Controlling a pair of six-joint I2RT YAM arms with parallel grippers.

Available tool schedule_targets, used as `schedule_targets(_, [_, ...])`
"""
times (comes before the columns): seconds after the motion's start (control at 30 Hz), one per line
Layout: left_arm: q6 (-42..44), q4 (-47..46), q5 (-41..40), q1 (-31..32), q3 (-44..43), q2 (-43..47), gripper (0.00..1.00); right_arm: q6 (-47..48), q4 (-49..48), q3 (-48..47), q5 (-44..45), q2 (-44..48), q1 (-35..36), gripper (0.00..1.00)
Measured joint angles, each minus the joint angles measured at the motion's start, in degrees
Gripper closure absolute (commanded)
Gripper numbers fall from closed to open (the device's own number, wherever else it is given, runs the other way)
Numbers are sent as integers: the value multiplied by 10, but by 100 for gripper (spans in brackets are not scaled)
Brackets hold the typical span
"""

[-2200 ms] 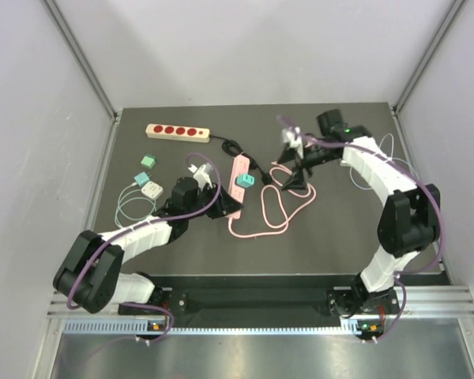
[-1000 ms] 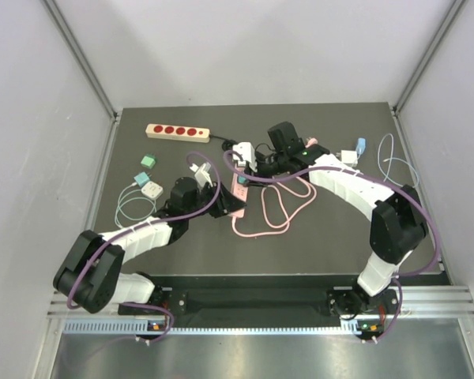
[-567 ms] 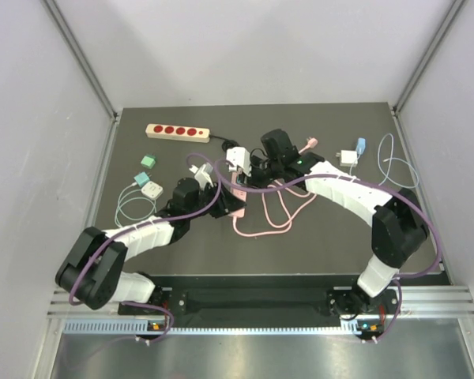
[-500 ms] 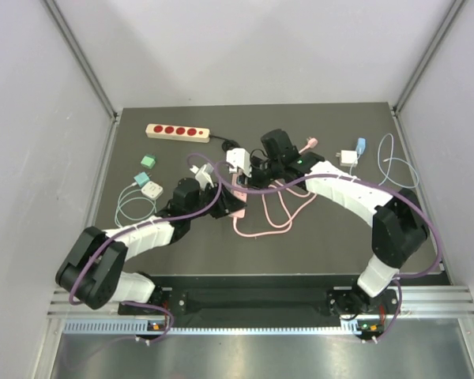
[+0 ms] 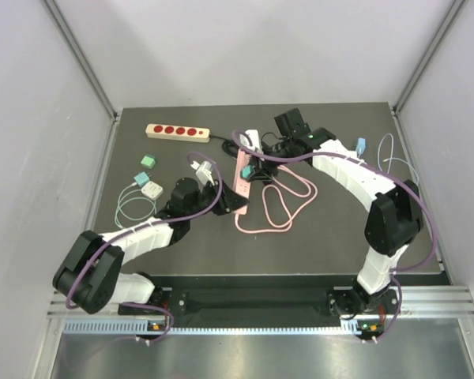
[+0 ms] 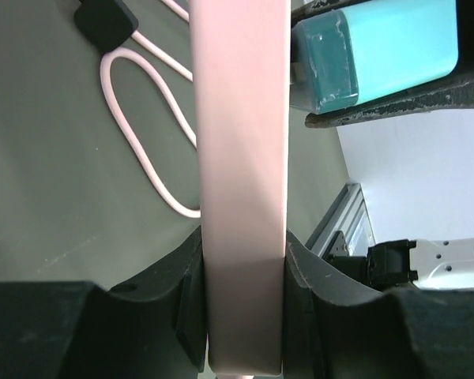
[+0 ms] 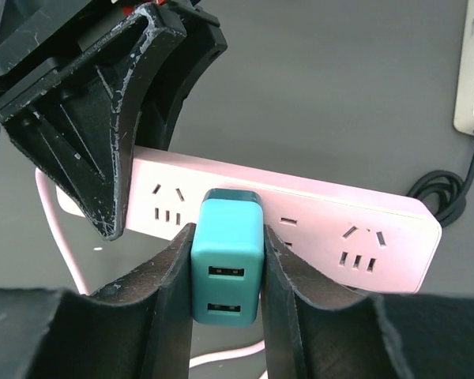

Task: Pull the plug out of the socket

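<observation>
Next, my right gripper will pull the plug to its right in the top view, lower and release, since tabletop clear of pink loops lies there by the blue charger.
The pink socket strip (image 5: 242,175) lies on the dark table, and its near end is clamped between my left gripper's (image 5: 230,202) fingers. In the left wrist view the strip (image 6: 241,158) fills the gap between the jaws of the left gripper (image 6: 243,246). A teal plug (image 7: 227,268) with two USB ports sits in the strip's (image 7: 324,225) middle socket. My right gripper (image 7: 227,238) is shut on the plug's two sides. From above the plug (image 5: 247,171) shows as a small teal block under the right gripper (image 5: 252,163). It looks seated against the strip's face.
A beige strip with red sockets (image 5: 177,131) lies at the back left, its black cord (image 5: 231,145) running toward the pink strip. Pink cable loops (image 5: 275,204) lie right of the strip. A teal adapter (image 5: 148,160), a white charger (image 5: 148,186) and a blue charger (image 5: 360,145) sit nearby.
My right arm came over from the back right to the strip, then shifted right and back, shut on the teal plug. The strip's far end swung with it. The left arm stayed put.
</observation>
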State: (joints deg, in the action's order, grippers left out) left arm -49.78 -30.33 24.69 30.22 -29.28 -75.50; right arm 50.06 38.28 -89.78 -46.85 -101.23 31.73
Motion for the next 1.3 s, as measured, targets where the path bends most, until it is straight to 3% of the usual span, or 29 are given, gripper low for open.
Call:
schedule_targets(0.17, [-12, 9, -6, 3, 2, 0, 100, -22, -25, 25, 13, 7, 5, 100])
schedule_targets(0.37, [-24, 53, 1, 5, 3, -13, 100, -79, -129, 146, 143, 83, 58, 100])
schedule_targets(0.63, [-33, 104, -51, -13, 3, -35, 100, -112, -129, 167, 169, 139, 67, 100])
schedule_targets(1.07, [-33, 67, -9, -13, 30, -48, 100, -233, -124, 165, 144, 96, -157, 100])
schedule_targets(1.3, [-42, 37, 17, -13, 31, -80, 100, -322, -122, 174, 196, 55, -254, 100])
